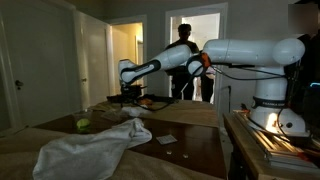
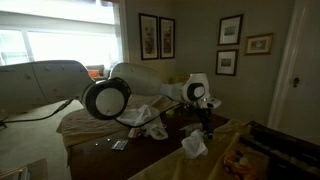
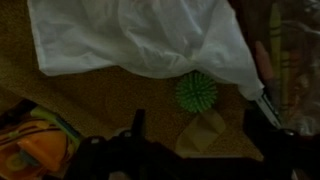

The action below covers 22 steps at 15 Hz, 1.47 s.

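Observation:
The open gripper moves down and toward the white cloth's edge beside the green ball [image 3: 197, 92] next. That edge lies just beyond the gripper's spread fingers.
In the wrist view my gripper [image 3: 200, 128] stands open, its dark fingers [image 3: 137, 125] wide apart with nothing held between them. Just beyond them a green spiky ball [image 3: 197, 92] lies on the tan towel. A large white cloth [image 3: 140, 35] lies beyond it, its edge touching the ball. A pale yellowish folded piece [image 3: 203, 133] lies under the gap between the fingers. In both exterior views the gripper [image 1: 125, 96] [image 2: 205, 112] hangs above the table. The ball [image 1: 83, 124] and the cloth [image 1: 95, 148] lie nearer the table's front.
A person [image 1: 183, 50] stands in the lit doorway behind the arm. A colourful object [image 3: 30, 140] lies at the lower left of the wrist view. A crumpled white piece [image 2: 193, 145] sits on the table. Framed pictures [image 2: 231, 28] hang on the wall.

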Available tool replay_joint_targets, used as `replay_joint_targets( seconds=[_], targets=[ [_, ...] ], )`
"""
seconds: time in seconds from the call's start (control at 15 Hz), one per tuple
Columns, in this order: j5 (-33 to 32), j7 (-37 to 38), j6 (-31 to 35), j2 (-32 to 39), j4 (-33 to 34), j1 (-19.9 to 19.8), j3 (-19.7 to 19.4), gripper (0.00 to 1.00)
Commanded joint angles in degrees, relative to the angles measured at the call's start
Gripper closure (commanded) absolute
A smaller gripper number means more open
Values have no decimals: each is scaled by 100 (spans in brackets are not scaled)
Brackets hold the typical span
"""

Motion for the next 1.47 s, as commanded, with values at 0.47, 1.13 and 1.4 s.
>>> replay_joint_targets(
  seconds=[0.47, 1.13, 1.4],
  targets=[
    [-38, 446, -618, 164, 140, -68, 120, 51],
    [-102, 346, -505, 180, 152, -32, 96, 96],
    [-248, 184, -251, -83, 40, 163, 15, 95]
  ],
)
